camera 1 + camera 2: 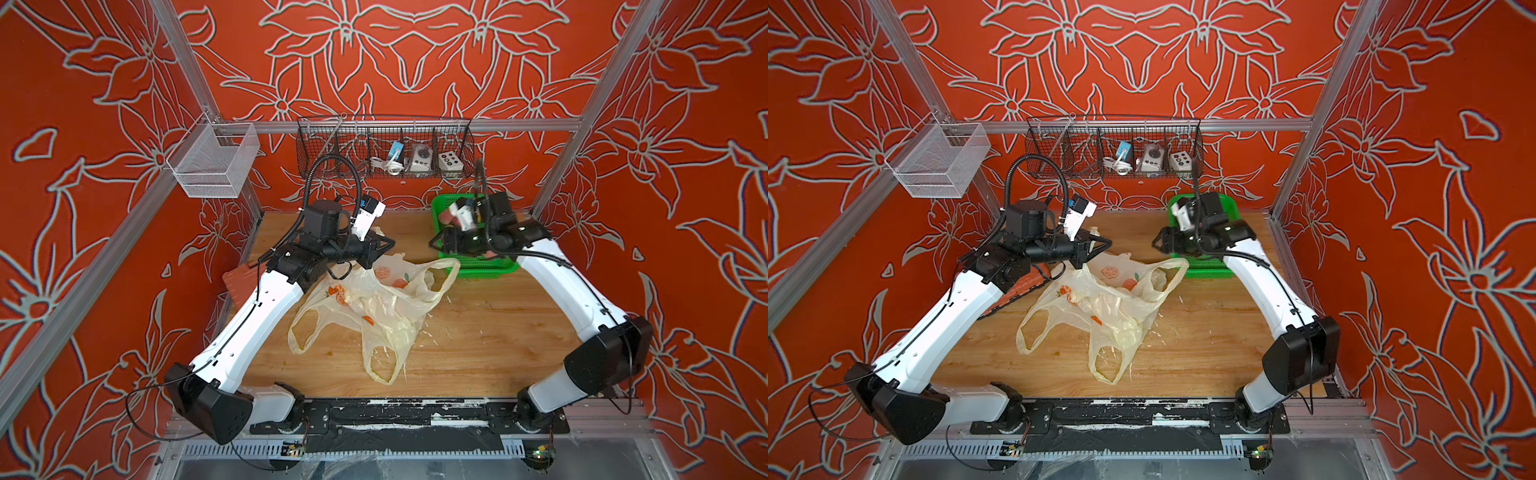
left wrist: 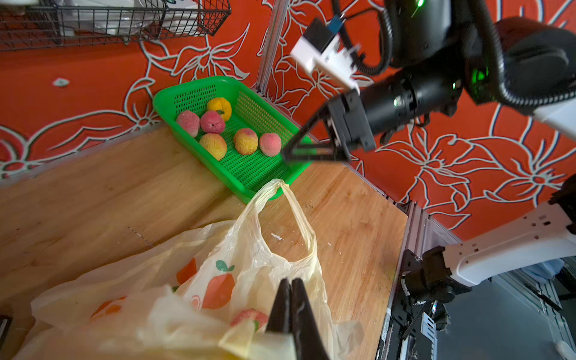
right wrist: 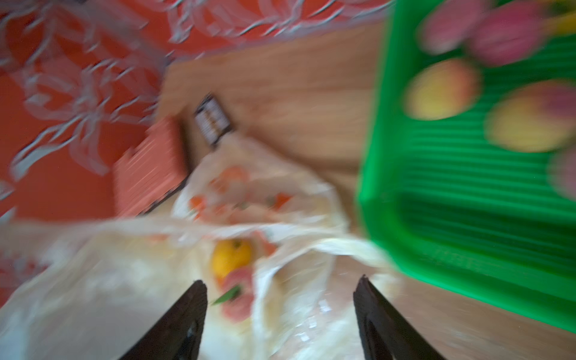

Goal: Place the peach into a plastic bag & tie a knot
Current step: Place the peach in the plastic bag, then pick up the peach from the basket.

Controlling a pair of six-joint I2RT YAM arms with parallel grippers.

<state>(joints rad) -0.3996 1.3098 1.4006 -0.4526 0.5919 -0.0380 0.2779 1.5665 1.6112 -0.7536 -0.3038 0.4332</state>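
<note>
My right gripper needs to swing away from the bag (image 1: 374,307) and down onto the near pink peach, because the peach is below it, inside the basket's rim.
The cream plastic bag (image 1: 374,307) (image 1: 1100,307) with orange fruit prints lies crumpled mid-table, its handle loops (image 1: 307,332) loose and apart; no knot is in view. A pink peach (image 2: 249,316) (image 3: 237,293) shows through the film, beside a yellow fruit (image 3: 232,255). My left gripper (image 2: 291,282) (image 1: 390,242) is shut above the bag's far edge; I cannot tell whether film is pinched. Hovering between the bag and the green basket (image 1: 478,270) (image 2: 193,87), my right gripper (image 3: 280,283) (image 1: 434,243) is open with nothing between its fingers. The right wrist view is blurred.
Several more peaches (image 2: 213,121) lie in the green basket at the back right. A black wire basket (image 1: 382,145) and a white mesh basket (image 1: 212,166) hang on the frame. A red ridged block (image 1: 237,282) sits under the left arm.
</note>
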